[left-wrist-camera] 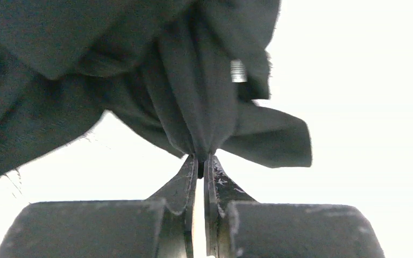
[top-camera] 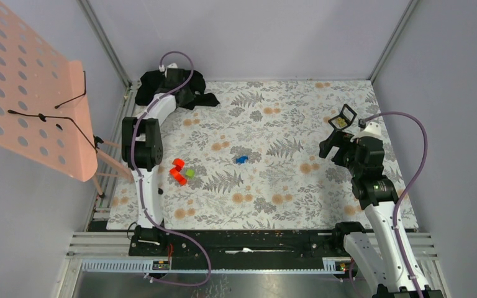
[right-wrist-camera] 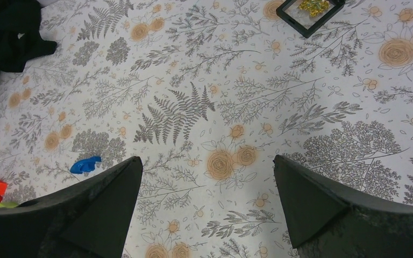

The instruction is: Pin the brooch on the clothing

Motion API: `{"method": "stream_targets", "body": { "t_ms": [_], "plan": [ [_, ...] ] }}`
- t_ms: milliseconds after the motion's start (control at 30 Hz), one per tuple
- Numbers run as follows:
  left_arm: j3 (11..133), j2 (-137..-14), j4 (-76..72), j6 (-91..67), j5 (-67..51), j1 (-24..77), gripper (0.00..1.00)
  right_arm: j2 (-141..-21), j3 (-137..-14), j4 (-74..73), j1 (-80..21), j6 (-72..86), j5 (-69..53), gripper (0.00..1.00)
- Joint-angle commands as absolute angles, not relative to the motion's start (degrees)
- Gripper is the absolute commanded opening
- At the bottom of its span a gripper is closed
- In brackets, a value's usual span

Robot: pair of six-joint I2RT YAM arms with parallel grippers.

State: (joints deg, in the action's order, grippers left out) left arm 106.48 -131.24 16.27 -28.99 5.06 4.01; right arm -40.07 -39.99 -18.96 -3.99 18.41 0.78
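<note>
My left gripper should next lift the shirt, swing back and lower to release it on the floral cloth by the blue piece, because the shirt is bunched up and its print is hidden.
The black T-shirt (top-camera: 151,87) lies bunched at the far left corner of the table; its print is hidden. My left gripper (top-camera: 180,84) reaches into it. In the left wrist view my left gripper (left-wrist-camera: 201,161) is shut on a fold of the black shirt (left-wrist-camera: 193,97), which hangs gathered from the fingertips. The golden brooch (top-camera: 343,123) sits in a small black-framed case (top-camera: 348,113) at the far right; it also shows in the right wrist view (right-wrist-camera: 313,5). My right gripper (top-camera: 330,146) is open and empty above the floral cloth, short of the case (right-wrist-camera: 207,161).
Red blocks (top-camera: 177,169) and a green block (top-camera: 189,173) lie at the mid left. A small blue piece (top-camera: 241,159) lies near the middle, also in the right wrist view (right-wrist-camera: 85,164). A pink perforated board (top-camera: 31,87) on a stand leans over the left edge.
</note>
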Motion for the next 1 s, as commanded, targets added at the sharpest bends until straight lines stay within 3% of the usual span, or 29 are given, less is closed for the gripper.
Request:
{"method": "stream_targets", "body": {
  "t_ms": [0,267,500,800,967],
  "plan": [
    [102.36,-114.31,5.40,-24.80,0.92,10.50,0.00,-40.96,-41.66,-17.86,-4.22,18.38,-2.04,1.00],
    [95.81,-100.08,4.48,-22.20,-8.11,19.31,0.00,-43.94,-41.75,-20.10,-4.22,19.49,-9.98,1.00],
    [91.90,-90.80,6.13,-22.42,-13.91,27.39,0.00,-49.98,-41.42,-17.05,-5.18,21.43,-24.30,1.00],
    [83.33,-84.86,3.75,-29.62,-20.98,31.52,0.00,-50.39,-39.67,-8.26,-16.28,26.36,-23.64,1.00],
    [78.68,-81.95,2.09,-31.55,-22.38,33.67,0.00,-51.63,-39.67,-1.58,-20.99,29.60,-22.74,0.88]
  ]
}}
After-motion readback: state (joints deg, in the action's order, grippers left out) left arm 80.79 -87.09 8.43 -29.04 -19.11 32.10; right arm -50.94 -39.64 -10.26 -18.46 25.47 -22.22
